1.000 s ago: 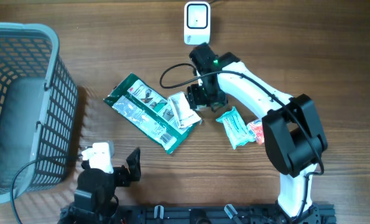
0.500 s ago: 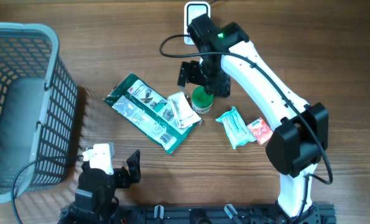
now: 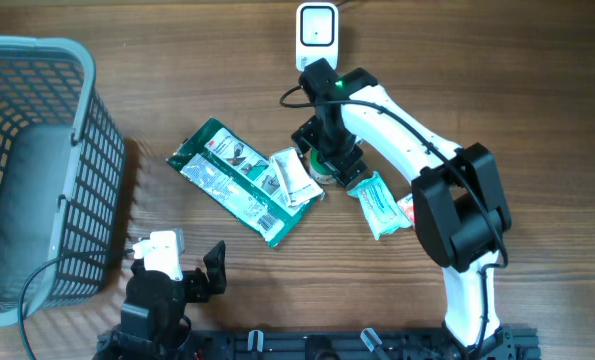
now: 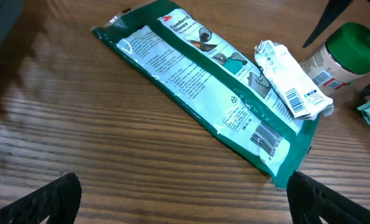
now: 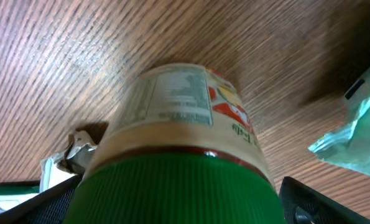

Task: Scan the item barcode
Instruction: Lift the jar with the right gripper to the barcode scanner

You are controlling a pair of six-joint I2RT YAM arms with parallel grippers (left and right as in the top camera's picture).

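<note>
The right gripper moves a little further down around the green lid (image 5: 177, 190) next and closes, since one finger already stands on each side of the jar (image 5: 178, 124).
A green-lidded jar (image 5: 178, 124) with a beige label stands on the table below the white barcode scanner (image 3: 317, 35). My right gripper (image 5: 178, 208) is open and lowered over the jar. One finger stands on each side of the green lid, and wood shows between the lid and the right finger. From overhead the right gripper (image 3: 329, 152) covers most of the jar. The left wrist view shows the jar (image 4: 346, 56) at far right. Near the front edge my left gripper (image 4: 185, 199) is open and holds nothing.
A long green glove pack (image 3: 239, 180) lies left of the jar with a small white packet (image 3: 295, 178) on its end. A teal packet (image 3: 377, 203) and a red packet (image 3: 414, 210) lie to the right. A grey basket (image 3: 87, 160) stands at the left edge.
My right gripper let go of the jar and rose toward the scanner, leaving it standing. It has now come back down over the lid with the jaws wide. The left arm has not moved.
</note>
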